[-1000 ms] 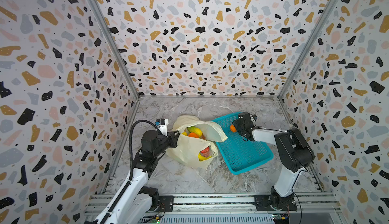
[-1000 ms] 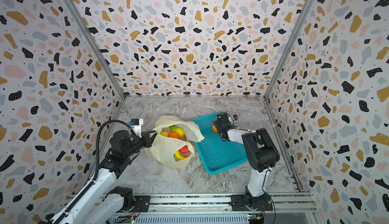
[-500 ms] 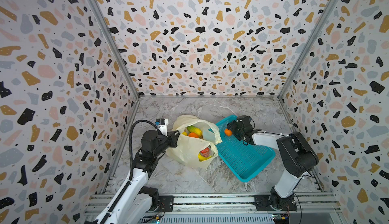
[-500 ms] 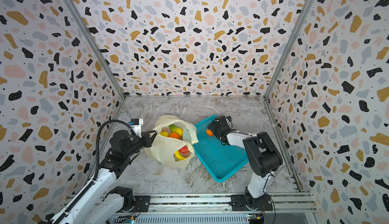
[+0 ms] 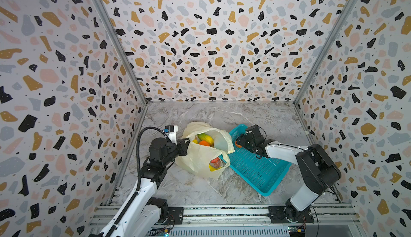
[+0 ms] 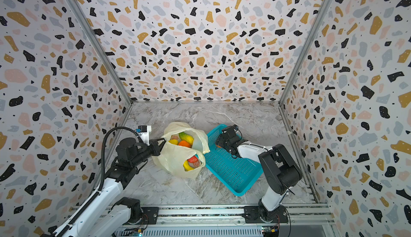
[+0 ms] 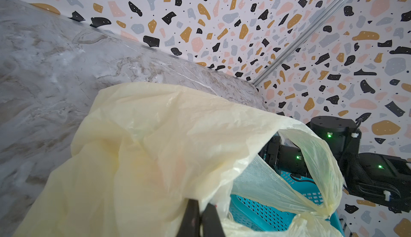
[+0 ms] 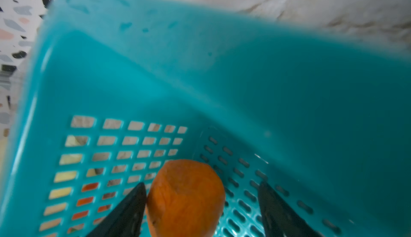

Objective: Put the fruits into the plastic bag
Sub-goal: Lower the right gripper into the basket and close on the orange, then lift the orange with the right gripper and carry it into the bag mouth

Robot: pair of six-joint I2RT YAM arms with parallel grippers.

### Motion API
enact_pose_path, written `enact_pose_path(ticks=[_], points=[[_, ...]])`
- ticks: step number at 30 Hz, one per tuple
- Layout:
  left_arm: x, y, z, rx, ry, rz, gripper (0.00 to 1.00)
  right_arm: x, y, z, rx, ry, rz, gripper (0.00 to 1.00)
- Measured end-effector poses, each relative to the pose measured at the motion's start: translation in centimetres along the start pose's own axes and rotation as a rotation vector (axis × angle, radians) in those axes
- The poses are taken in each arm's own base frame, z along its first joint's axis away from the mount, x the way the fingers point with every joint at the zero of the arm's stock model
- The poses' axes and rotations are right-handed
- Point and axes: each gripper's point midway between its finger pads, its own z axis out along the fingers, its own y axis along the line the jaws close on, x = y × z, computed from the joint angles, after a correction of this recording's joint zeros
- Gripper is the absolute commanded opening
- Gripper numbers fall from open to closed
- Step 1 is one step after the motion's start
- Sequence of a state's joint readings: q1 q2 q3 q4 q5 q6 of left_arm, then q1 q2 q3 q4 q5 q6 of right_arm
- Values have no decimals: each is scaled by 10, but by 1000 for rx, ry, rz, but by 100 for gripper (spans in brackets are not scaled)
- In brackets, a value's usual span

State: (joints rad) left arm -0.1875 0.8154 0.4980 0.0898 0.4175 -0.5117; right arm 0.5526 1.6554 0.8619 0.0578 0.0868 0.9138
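Note:
I will next move my right gripper down deeper into the teal basket's corner and close around the orange fruit [image 5: 238, 143] [image 8: 186, 199], since one finger is still clear of it.
The pale-yellow plastic bag [image 5: 198, 158] [image 6: 175, 158] [image 7: 155, 147] lies on the marble floor with its mouth open. My left gripper [image 5: 188, 143] [image 6: 163, 143] [image 7: 201, 202] is shut on its rim. Inside the bag are a green-yellow fruit [image 5: 205, 137] [image 6: 186, 137], an orange one [image 5: 204, 143], a red one [image 5: 215, 162] [image 6: 194, 159] and a yellow one [image 6: 188, 165]. Another orange fruit [image 8: 185, 198] [image 6: 218, 145] sits in the teal basket's corner by the bag. My right gripper [image 8: 202, 184] [image 5: 239, 141] straddles it, open. One finger touches it and the other stands clear.
The teal perforated basket [image 5: 255, 169] [image 6: 229, 169] [image 8: 200, 69] lies at an angle right of the bag, its near corner touching it. Speckled walls close in the left, back and right. A rail [image 5: 222, 212] runs along the front.
My right gripper has shifted left and nearer the bag, with the orange fruit and the basket's corner moving along; the basket has turned. Its jaws have widened. The left gripper has kept still.

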Motion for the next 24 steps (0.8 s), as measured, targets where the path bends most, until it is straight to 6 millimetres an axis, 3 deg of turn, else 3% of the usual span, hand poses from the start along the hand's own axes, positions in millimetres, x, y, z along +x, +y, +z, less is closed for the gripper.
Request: enact_pose_path(ticks=[7, 14, 18, 24], points=[[0, 0, 0, 0, 0, 0, 0, -1, 0, -11, 34, -31, -99, 79], [0, 0, 0, 0, 0, 0, 0, 8, -5, 6, 62, 12, -147, 75], [0, 0, 0, 0, 0, 0, 0, 11, -2, 20, 58, 33, -175, 60], [0, 0, 0, 0, 0, 0, 0, 13, 5, 23, 26, 41, -191, 38]])
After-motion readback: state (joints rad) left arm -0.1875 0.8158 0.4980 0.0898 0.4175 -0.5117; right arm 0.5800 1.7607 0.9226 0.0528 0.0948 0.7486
